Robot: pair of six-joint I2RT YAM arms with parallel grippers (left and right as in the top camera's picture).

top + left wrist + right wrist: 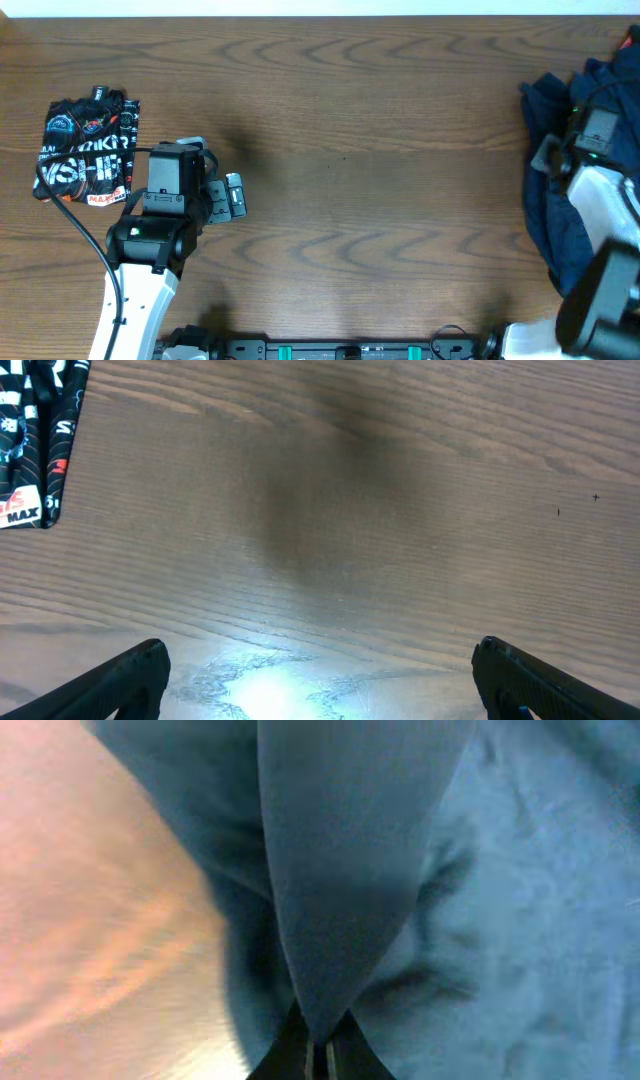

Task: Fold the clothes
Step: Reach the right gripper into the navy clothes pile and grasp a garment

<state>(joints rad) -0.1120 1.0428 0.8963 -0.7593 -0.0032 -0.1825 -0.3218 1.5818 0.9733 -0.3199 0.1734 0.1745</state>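
The right gripper lifts off the heap next. Then it swings the navy fold across to release it over the table's middle (363, 184), where empty wood leaves room.
A heap of dark navy-blue clothes (560, 190) lies at the table's right edge. My right gripper (572, 135) sits over the heap and is shut on a fold of the navy cloth (340, 870), which rises taut from the fingertips (320, 1045) in the right wrist view. More navy cloth (540, 920) fills the right of that view, with bare table at the left. My left gripper (225, 197) is open and empty over bare table at the left; its two fingers are wide apart (320, 680) in the left wrist view.
A folded black garment with white and red print (88, 150) lies at the far left, just left of my left arm; its edge shows in the left wrist view (35, 440). The wooden table (380, 170) spans the middle.
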